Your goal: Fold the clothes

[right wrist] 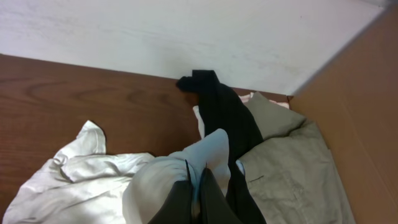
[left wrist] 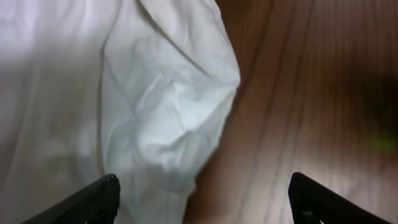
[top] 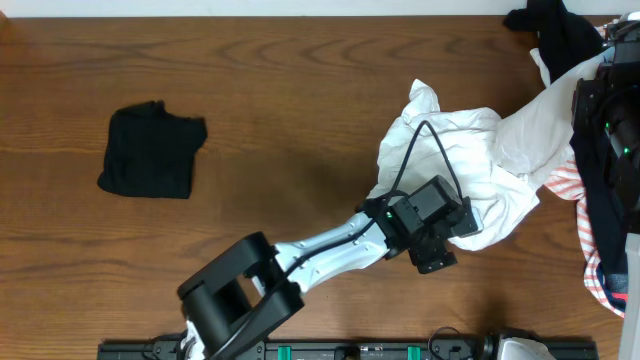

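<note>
The left gripper should next go down and ease toward the left in the wrist view, onto the rounded fold's hem, because the hem is nearer the finger on that side.
The large wrinkled white shirt lies bunched at the table's right middle. One part of it is drawn up toward the right edge. My right gripper is shut on a fold of this white shirt; overhead it shows at the far right. My left gripper is open at the shirt's near edge. In its wrist view the fingers straddle a rounded white fold and bare wood. A folded black garment lies at the left.
A pile lies at the right edge: a black garment, a red-striped one and a beige one. A white wall runs behind the table. The left arm stretches from the front edge.
</note>
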You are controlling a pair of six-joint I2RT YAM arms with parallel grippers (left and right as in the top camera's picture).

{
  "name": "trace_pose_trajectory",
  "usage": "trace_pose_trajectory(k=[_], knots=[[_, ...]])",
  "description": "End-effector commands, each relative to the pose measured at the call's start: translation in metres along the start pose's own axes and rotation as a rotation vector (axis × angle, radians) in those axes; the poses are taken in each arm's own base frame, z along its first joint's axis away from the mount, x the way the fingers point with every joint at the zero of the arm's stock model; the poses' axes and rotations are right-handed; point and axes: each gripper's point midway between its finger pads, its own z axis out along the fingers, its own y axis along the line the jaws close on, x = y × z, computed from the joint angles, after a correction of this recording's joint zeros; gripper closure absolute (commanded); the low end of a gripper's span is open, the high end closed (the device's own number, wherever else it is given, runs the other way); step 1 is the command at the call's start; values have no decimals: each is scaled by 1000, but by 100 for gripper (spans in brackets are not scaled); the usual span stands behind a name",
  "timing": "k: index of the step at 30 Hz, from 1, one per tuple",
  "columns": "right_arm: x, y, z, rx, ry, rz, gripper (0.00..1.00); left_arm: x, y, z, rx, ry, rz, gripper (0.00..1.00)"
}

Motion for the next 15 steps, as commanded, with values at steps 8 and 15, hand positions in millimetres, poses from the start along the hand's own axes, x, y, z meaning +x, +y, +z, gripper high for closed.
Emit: trace_pose_trajectory(k=[8, 15], knots=[[-5, -2, -4, 2, -15, 18, 99, 14, 25, 38, -95, 11, 47, 46], [-4, -2, -4, -1, -12, 28, 99, 11, 57, 14, -285, 39, 40, 94]])
